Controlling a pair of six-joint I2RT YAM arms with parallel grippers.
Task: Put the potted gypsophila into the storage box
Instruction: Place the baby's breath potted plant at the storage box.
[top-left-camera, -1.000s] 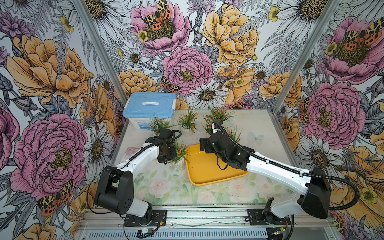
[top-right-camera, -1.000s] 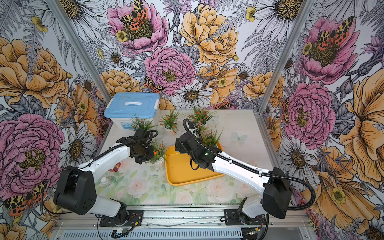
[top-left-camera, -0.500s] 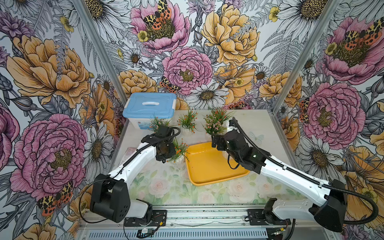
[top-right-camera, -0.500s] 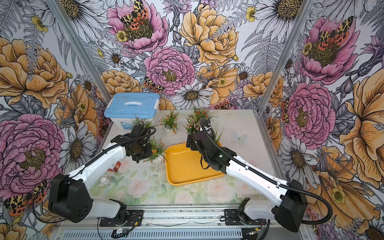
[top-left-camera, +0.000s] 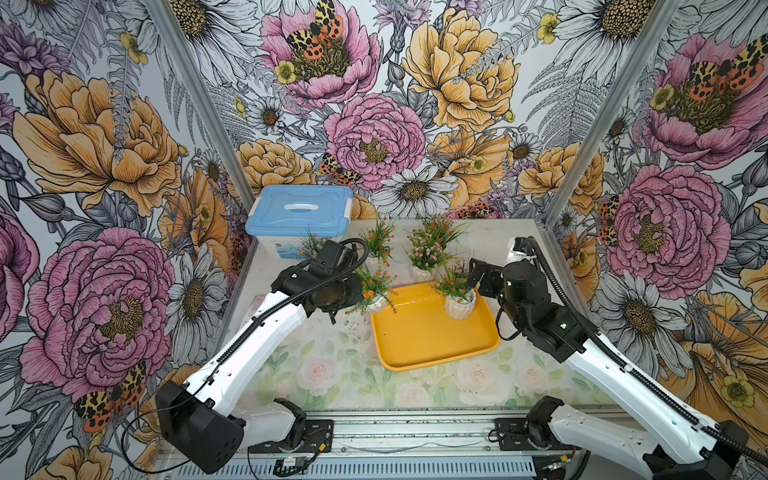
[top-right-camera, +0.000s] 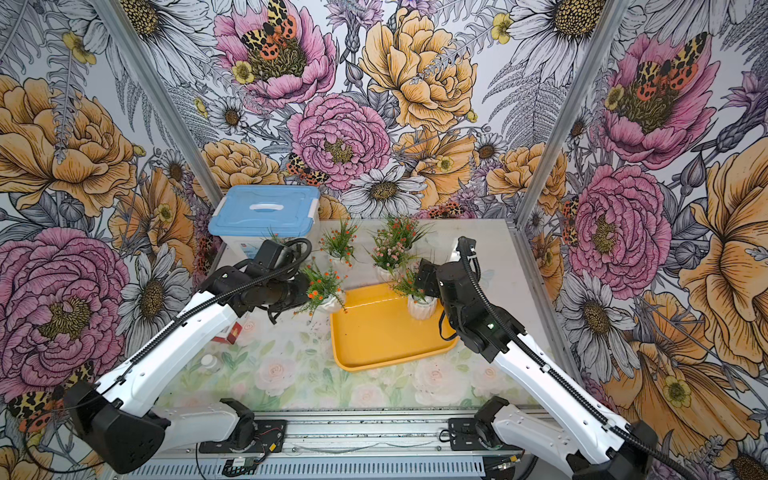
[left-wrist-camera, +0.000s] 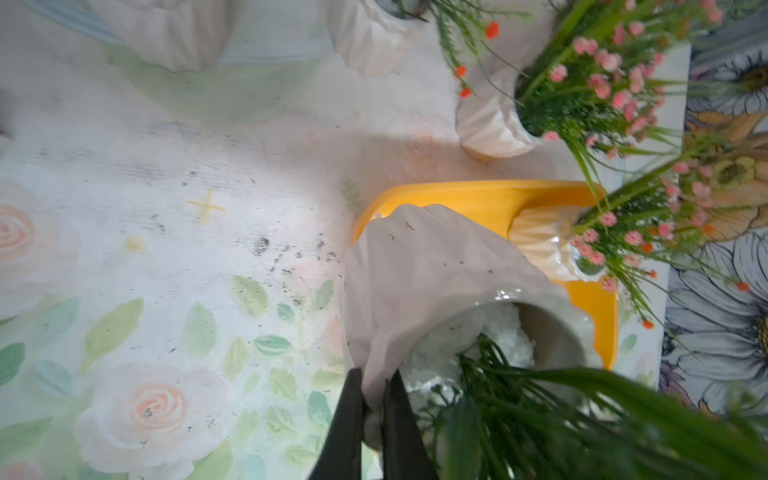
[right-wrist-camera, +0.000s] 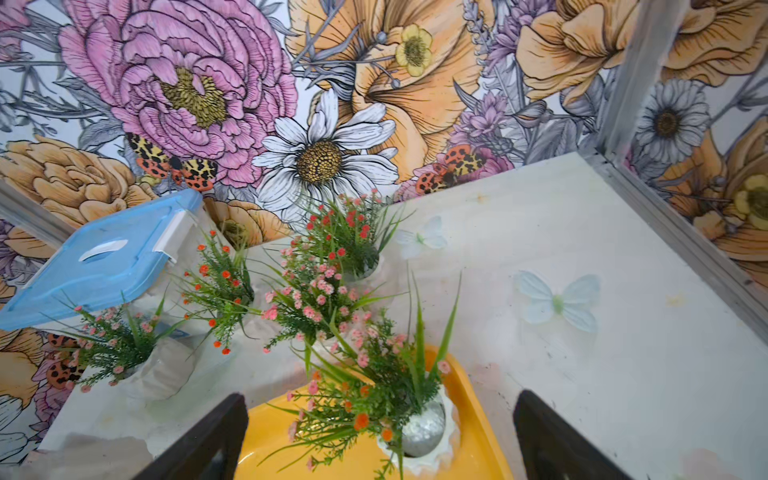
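Note:
My left gripper needs to move across the storage box next and down to release its pot, because the storage box's bare bottom before the standing pot (top-left-camera: 476, 336) is opposite and below my left gripper.
There (top-left-camera: 432, 338) (top-right-camera: 382, 336) is a shallow yellow tray in mid-table. One potted gypsophila (top-left-camera: 459, 305) (right-wrist-camera: 419, 424) stands upright in its far right corner. My right gripper (top-left-camera: 478, 274) (right-wrist-camera: 380, 403) is open just to the right of that pot, its fingers wide apart and touching nothing. My left gripper (top-left-camera: 353, 291) (left-wrist-camera: 374, 376) is shut on the rim of another pot (top-left-camera: 376, 301) (left-wrist-camera: 424, 274) with orange-red blossoms, held tilted at the tray's far left corner (left-wrist-camera: 478, 195). Several more pots (top-left-camera: 426, 255) stand behind the tray.
A white bin with a light-blue lid (top-left-camera: 299, 212) sits at the back left, with one pot (top-left-camera: 309, 245) just in front of it, behind my left arm. A small red box (top-right-camera: 232, 332) lies under the left forearm. Metal posts and wall panels close three sides.
My right arm has drawn back to the right, away from the pot standing in the tray. My left arm has carried its pot rightward to the tray's corner.

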